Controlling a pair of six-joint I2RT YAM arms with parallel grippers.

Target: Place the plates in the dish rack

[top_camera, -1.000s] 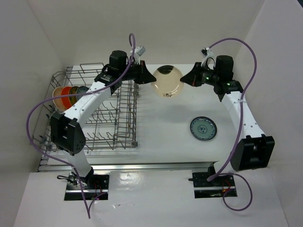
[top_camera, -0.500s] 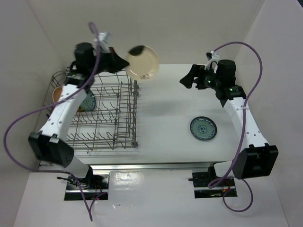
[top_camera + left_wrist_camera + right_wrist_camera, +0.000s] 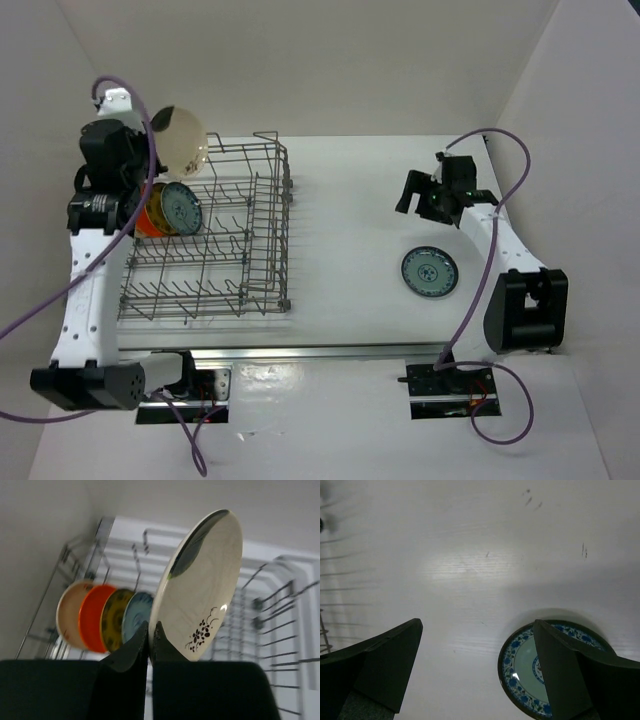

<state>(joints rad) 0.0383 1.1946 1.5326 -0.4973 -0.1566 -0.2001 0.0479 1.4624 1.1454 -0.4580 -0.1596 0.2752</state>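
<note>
The cream plate in my left gripper needs to go down and to the right in the top view next, because the rack is free there, beside the standing teal plate.
My left gripper (image 3: 152,135) is shut on the edge of a cream plate (image 3: 180,140) with a small black flower motif (image 3: 200,632), held upright above the back left corner of the dish rack (image 3: 262,230). In the left wrist view the fingertips (image 3: 159,632) pinch the plate's rim (image 3: 197,590). Below it, several plates stand in the rack: cream (image 3: 67,612), orange (image 3: 92,617), brown and yellow (image 3: 114,617) and teal (image 3: 137,611). My right gripper (image 3: 415,192) is open and empty above the table. A teal patterned plate (image 3: 430,272) lies flat just beyond its right finger (image 3: 565,670).
The grey wire rack (image 3: 280,625) fills the left half of the table, with tall grid sides and rows of tines. White walls close in on the left, back and right. Purple cables loop off both arms.
The right gripper let go of the cream plate and drew back to the right, lower, near the teal plate. The left arm swung left, carrying the plate from mid-table to over the rack.
</note>
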